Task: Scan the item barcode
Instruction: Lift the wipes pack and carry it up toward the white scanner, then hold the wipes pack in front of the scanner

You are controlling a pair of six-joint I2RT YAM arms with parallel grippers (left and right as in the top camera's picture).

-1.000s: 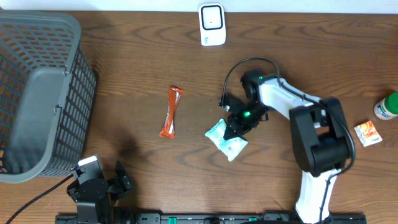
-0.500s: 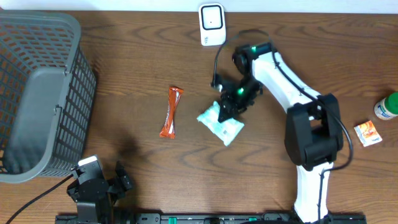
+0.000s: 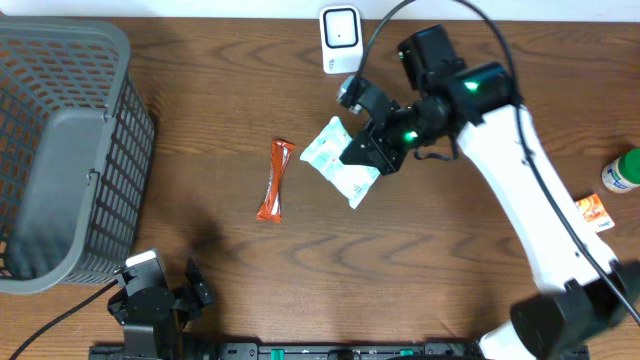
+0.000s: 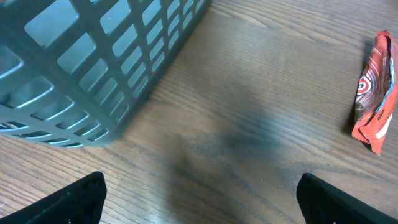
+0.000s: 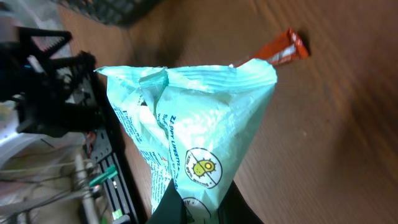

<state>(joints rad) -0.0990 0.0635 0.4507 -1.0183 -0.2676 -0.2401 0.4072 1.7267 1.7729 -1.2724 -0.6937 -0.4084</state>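
Observation:
The bare wood by the bottle is to the right of my right gripper in the overhead view, so I will go past the scanner (image 3: 340, 38), swing over there, lower and let go of the packet.
A mint-green packet (image 3: 338, 163) hangs above the table, just below and in front of the white scanner (image 3: 340, 38) at the back edge. My right gripper (image 3: 372, 152) is shut on the packet's right end. In the right wrist view the packet (image 5: 186, 118) fills the middle, pinched between the dark fingers of the right gripper (image 5: 205, 208), with its printed face toward the camera. No barcode shows. My left gripper (image 4: 202, 199) rests open over bare wood at the front left, nothing between its fingers.
An orange-red snack bar (image 3: 275, 180) lies left of the packet and also shows as the bar (image 4: 373, 93) in the left wrist view. A grey mesh basket (image 3: 60, 150) fills the left side. A green-capped bottle (image 3: 625, 172) and an orange sachet (image 3: 590, 213) sit far right.
My right arm has lifted the green packet off the table and carried it back and slightly left, toward the scanner. The left arm has not moved.

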